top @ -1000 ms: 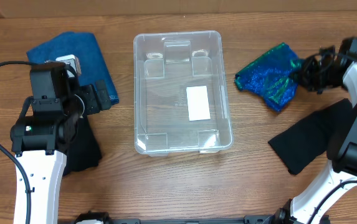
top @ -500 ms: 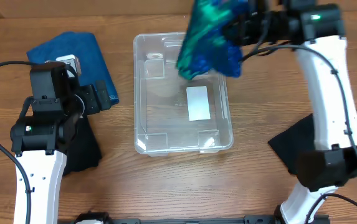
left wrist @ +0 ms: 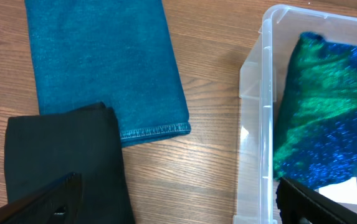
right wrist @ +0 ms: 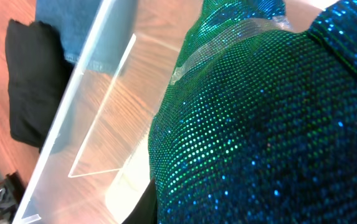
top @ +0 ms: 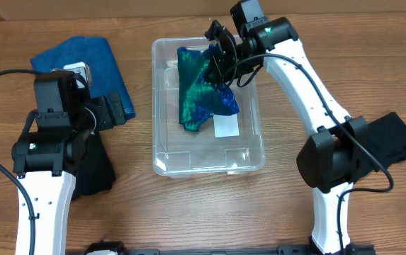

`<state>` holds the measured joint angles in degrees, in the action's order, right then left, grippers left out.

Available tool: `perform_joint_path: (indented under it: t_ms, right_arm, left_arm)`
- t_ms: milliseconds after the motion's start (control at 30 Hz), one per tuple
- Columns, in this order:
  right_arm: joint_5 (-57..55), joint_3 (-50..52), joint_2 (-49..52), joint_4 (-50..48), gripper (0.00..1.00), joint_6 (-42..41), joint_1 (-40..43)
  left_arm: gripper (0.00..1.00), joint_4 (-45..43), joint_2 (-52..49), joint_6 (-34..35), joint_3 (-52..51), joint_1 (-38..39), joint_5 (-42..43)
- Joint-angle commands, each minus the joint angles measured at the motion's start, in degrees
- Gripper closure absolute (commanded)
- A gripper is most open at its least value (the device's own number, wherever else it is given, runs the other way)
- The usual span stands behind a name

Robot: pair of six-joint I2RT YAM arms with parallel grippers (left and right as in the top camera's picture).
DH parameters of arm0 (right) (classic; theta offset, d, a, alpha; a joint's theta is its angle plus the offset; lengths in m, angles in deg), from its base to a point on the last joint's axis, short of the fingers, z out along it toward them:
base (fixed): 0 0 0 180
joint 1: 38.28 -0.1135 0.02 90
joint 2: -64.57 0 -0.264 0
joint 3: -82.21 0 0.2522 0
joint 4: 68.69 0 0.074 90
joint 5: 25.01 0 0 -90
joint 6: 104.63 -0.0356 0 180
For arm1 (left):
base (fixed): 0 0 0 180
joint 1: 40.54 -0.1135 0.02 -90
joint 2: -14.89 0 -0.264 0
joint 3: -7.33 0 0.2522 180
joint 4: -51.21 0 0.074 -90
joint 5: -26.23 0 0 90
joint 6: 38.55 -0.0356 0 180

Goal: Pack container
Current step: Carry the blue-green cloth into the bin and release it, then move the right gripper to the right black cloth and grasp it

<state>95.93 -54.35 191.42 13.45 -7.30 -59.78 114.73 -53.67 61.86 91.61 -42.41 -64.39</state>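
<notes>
The container still shows bare container bottom (top: 172,90) (right wrist: 133,102) between its side by the blue jeans and the sequined cloth. My right gripper needs to move toward that side before it opens.
The clear container (top: 159,106) stands mid-table with a white label on its bottom. My right gripper (top: 215,65) is over its far half, shut on a blue-green sequined cloth (top: 199,95) that hangs down into the container. In the right wrist view the cloth (right wrist: 271,124) fills most of the frame and hides the fingers; the container wall (right wrist: 85,106) shows to the left. My left gripper (top: 114,110) is open and empty left of the container. In the left wrist view it (left wrist: 178,208) is above bare wood, with the container rim (left wrist: 265,93) and the sequined cloth (left wrist: 328,106) to the right.
A folded pair of blue jeans (top: 75,57) lies at the back left and a black cloth (top: 93,170) in front of it; both show in the left wrist view, the jeans (left wrist: 103,68) and the black cloth (left wrist: 60,155). Another black cloth (top: 394,142) lies at the right.
My right arm has lifted the sequined cloth from the table's right side, swung it left over the container and lowered it inside. The left arm has not moved.
</notes>
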Motion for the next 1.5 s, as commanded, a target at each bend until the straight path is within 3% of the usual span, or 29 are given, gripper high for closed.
perform_joint_path:
  t_ms: [0, 267, 333, 367, 400, 433, 633, 900, 1000, 1133, 1300, 1467]
  right_arm:
    - [5.2, -0.46, 1.57, -0.72, 0.96, 0.48, -0.48]
    - [7.04, -0.48, 3.06, -4.31, 0.96, -0.24, -2.34]
    - [4.13, -0.46, 3.08, -4.7, 0.86, -0.26, -2.34]
    - [3.17, -0.46, 3.1, -4.63, 0.76, -0.26, -2.34]
    - [1.53, -0.46, 3.1, -4.37, 0.2, -0.26, -2.34]
    - [0.13, -0.46, 3.1, -4.24, 0.0, -0.26, -2.34]
    - [-21.97, -1.03, 2.82, -2.45, 0.0, -5.68, -1.42]
    - [-34.38, -9.68, -9.4, 3.06, 0.0, -6.93, 0.79]
    - [-36.57, -9.84, -16.04, 3.23, 0.0, -13.25, 6.99]
    - [-32.11, -9.81, -21.68, 14.05, 0.0, -23.76, 25.51]
    - [-28.11, -9.55, -22.51, 25.66, 0.0, -22.62, 41.09]
    - [-26.14, -4.0, -30.29, 28.65, 0.0, -20.55, 48.52]
  left_arm:
    - [0.0, -0.26, -0.35, 0.31, 1.31, 0.39, 0.02]
    - [0.0, -0.24, -0.35, 0.31, 1.31, 0.39, 0.04]
    - [0.0, -0.17, -0.35, 0.31, 1.31, 0.39, 0.07]
    - [0.0, -0.09, -0.35, 0.31, 1.31, 0.39, 0.07]
    - [0.0, 0.04, -0.35, 0.31, 1.31, 0.39, 0.07]
    - [0.0, 0.13, -0.35, 0.31, 1.31, 0.39, 0.07]
    - [0.0, 0.17, -0.35, 0.31, 1.31, 0.39, 0.09]
    - [0.0, -0.55, -0.35, 0.26, 1.31, 0.39, 0.04]
    - [0.0, -1.29, -0.35, -0.13, 1.31, 0.39, 0.0]
    - [0.0, -2.23, -0.35, -0.13, 1.31, 0.39, -0.04]
    - [0.0, -3.32, -0.42, -0.11, 1.31, 0.39, -0.46]
    - [0.0, -3.3, -0.42, -0.11, 1.31, 0.39, -1.01]
